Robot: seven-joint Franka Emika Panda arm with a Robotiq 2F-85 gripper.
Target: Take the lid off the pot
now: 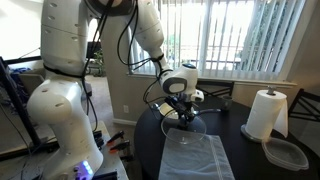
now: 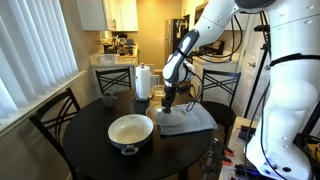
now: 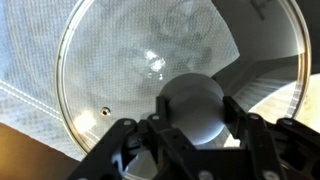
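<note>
Next, my gripper will shift away from the pot (image 2: 131, 131) and down toward the middle of the grey cloth, because the lid's rim still reaches past the cloth's edge.
My gripper (image 3: 190, 100) is shut on the round knob (image 3: 190, 112) of the clear glass lid (image 3: 150, 60), whose metal rim fills the wrist view. In both exterior views the gripper (image 1: 180, 106) (image 2: 170, 100) holds the lid (image 1: 186, 125) (image 2: 171, 117) tilted and low over a grey cloth (image 1: 203, 156) (image 2: 192, 121). The lid does not touch the cloth. The pot (image 2: 131, 131) stands open on the dark round table (image 2: 90, 150), apart from the lid, nearer the camera in exterior view 2. Its short dark handle end shows at its front.
A paper towel roll (image 1: 266, 112) (image 2: 143, 81) stands at the table's edge. A clear plastic container (image 1: 288, 153) lies near it. Dark chairs (image 2: 55, 115) ring the table. The robot's white base (image 1: 82, 163) stands close beside the table.
</note>
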